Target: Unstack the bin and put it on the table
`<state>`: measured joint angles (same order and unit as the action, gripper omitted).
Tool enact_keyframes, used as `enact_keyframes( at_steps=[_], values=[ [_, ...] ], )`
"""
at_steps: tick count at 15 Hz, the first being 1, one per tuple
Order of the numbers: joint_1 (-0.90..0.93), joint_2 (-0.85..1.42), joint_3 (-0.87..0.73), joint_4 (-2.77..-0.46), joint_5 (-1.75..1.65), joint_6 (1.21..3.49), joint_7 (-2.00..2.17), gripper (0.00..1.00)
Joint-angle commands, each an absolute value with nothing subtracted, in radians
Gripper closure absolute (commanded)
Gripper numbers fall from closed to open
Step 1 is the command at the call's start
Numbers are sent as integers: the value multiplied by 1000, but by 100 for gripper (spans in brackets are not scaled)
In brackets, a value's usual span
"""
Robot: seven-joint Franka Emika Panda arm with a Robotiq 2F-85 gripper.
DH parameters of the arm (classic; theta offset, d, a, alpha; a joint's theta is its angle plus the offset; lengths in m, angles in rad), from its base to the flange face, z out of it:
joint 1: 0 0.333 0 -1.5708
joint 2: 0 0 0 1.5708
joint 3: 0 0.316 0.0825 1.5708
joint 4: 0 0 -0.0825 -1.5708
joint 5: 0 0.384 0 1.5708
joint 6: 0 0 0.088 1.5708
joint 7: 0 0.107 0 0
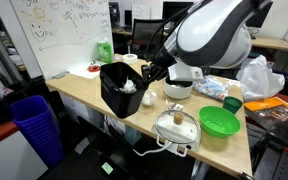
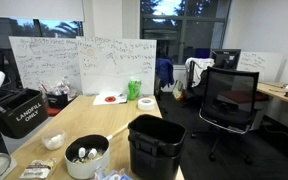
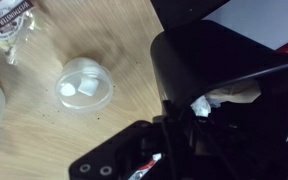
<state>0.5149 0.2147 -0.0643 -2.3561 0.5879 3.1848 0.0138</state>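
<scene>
The black bin is leaning past the table's edge, so my gripper will next bring it over the table (image 3: pixel 130 75) toward the clear bowl, tip it upright and go down.
The black bin (image 1: pixel 117 90) is at the front edge of the light wood table (image 1: pixel 79 88) and leans over in this exterior view. My gripper (image 1: pixel 150 72) is at its rim, with fingers on either side of the bin wall, shut on it. In the wrist view the gripper (image 3: pixel 174 128) straddles the bin's rim (image 3: pixel 169 60), and white crumpled paper (image 3: pixel 200 103) lies inside. In an exterior view the bin (image 2: pixel 156 148) appears at the table's (image 2: pixel 104 125) edge; the gripper shows there too.
A clear bowl with white bits (image 3: pixel 84 84) lies on the table beside the bin. A white bowl (image 1: pixel 179 90), a green bowl (image 1: pixel 219 122) and a white lidded dish (image 1: pixel 176 126) are nearby. A blue slatted bin (image 1: pixel 34 125) stands on the floor. Office chair (image 2: pixel 229 100).
</scene>
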Motion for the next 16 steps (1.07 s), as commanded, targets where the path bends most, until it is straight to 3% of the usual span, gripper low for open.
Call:
enact_keyframes(
  at_steps=[1,10,11,12,16],
  values=[
    [527,364,-134,-2236,525,3226,57,97],
    [769,587,-525,-2013,464,3047,205,97],
    [804,596,-566,-2003,451,3011,231,64],
    [831,602,-596,-1997,439,2981,254,64],
    [881,589,-643,-1978,430,2900,307,37]
  ],
)
